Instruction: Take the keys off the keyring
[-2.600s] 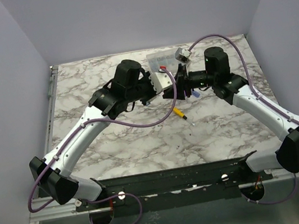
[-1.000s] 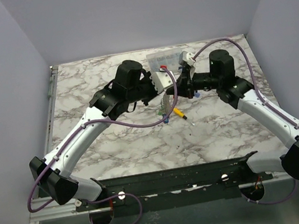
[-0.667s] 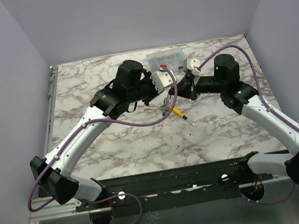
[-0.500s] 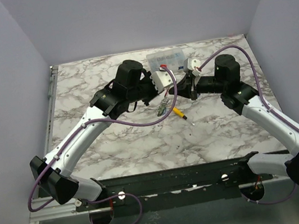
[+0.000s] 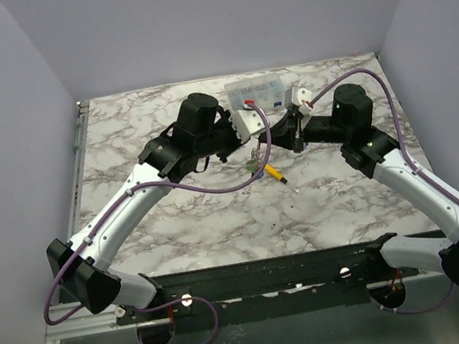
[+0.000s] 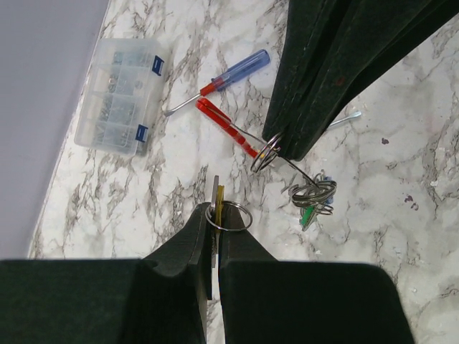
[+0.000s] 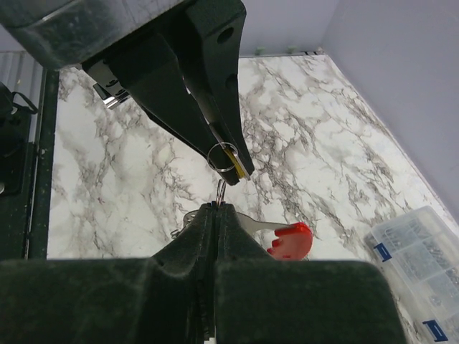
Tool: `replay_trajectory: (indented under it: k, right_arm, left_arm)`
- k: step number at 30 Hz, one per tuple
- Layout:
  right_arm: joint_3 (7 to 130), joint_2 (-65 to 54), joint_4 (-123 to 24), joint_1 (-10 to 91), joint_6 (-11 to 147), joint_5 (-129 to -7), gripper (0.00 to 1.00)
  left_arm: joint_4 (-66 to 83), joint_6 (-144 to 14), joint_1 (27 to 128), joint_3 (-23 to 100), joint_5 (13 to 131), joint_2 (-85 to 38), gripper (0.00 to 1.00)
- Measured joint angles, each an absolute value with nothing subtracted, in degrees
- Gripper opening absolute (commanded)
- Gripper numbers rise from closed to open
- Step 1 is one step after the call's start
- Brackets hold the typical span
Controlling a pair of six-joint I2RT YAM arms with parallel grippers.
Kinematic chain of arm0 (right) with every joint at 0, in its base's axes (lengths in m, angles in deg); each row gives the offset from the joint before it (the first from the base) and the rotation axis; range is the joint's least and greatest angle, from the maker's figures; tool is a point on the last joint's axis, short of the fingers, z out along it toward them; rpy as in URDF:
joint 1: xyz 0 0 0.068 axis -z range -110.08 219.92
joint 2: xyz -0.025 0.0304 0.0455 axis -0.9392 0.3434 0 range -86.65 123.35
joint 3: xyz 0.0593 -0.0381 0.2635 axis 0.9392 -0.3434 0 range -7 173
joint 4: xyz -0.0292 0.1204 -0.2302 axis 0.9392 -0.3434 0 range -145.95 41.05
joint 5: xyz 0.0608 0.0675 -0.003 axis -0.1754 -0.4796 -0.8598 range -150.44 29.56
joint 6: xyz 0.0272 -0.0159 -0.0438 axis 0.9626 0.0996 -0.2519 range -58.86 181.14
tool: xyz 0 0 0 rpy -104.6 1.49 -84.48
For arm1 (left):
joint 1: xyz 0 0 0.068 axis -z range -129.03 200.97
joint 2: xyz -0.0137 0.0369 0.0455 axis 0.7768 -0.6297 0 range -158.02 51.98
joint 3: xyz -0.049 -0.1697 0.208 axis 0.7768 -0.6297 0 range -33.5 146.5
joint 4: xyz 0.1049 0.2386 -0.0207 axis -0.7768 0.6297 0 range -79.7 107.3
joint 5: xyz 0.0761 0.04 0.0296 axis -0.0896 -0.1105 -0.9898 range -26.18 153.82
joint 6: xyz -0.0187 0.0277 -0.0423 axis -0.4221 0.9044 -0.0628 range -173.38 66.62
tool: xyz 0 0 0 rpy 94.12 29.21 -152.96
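I will move my left gripper left in the top view and down to bare marble to release the yellow key, as it's clear of the keyring.
My left gripper (image 6: pixel 216 212) is shut on a yellow-headed key (image 6: pixel 220 197) that carries a small split ring (image 6: pixel 231 216). Just beyond it, my right gripper (image 6: pixel 277 151) is shut on the keyring (image 6: pixel 264 157), from which a red strap (image 6: pixel 226 127) trails. A wire loop hangs from that ring to a bunch of rings with green and blue keys (image 6: pixel 313 201). In the right wrist view my right gripper (image 7: pixel 224 207) pinches the ring wire below the left fingertips (image 7: pixel 231 159), with the red tag (image 7: pixel 291 241) beside. From above, both grippers meet at mid-table and the keys (image 5: pixel 252 167) dangle.
A clear plastic parts box (image 5: pixel 257 92) stands at the back of the marble table (image 5: pixel 194 221). A red-and-blue-handled screwdriver (image 6: pixel 228 74) lies near it. A yellow-handled screwdriver (image 5: pixel 276 174) lies just in front of the grippers.
My right arm has swung outward to the right while its gripper stays by the left one. The dangling bunch of keys has shifted slightly. The left arm has barely moved.
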State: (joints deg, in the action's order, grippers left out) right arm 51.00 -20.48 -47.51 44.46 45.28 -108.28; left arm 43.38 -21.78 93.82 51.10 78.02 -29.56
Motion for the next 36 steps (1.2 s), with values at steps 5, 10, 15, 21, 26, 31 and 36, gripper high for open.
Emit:
replay_trajectory:
  k: [5,10,15,21,26,31,36]
  right_arm:
    - [51.0,-20.48,-47.45,44.46,45.74,-108.28,0.01]
    - [51.0,-20.48,-47.56,44.46,45.92,-108.28,0.0]
    - [51.0,-20.48,-47.95,44.46,46.29,-108.26,0.01]
    - [50.98,-20.48,-48.74,44.46,47.27,-107.69,0.01]
    - [50.85,-20.48,-48.87,44.46,47.71,-106.99,0.01]
    - [50.85,-20.48,-49.04,44.46,47.86,-106.64,0.01]
    - [50.85,-20.46,-50.99,44.46,47.84,-106.57,0.01]
  left_arm:
    - [43.16,-21.65,93.67,51.01,77.95,-29.56,0.0]
    - [42.87,-21.68,93.67,50.9,77.58,-29.56,0.0]
    - [42.52,-23.21,92.38,50.57,76.84,-29.58,0.0]
    - [41.1,-29.06,82.74,50.48,77.25,-30.96,0.0]
    - [39.81,-34.11,73.98,48.82,76.97,-34.41,0.0]
    - [39.77,-38.29,67.22,47.18,75.87,-39.88,0.0]
    - [40.25,-40.98,62.13,46.33,73.8,-45.93,0.0]
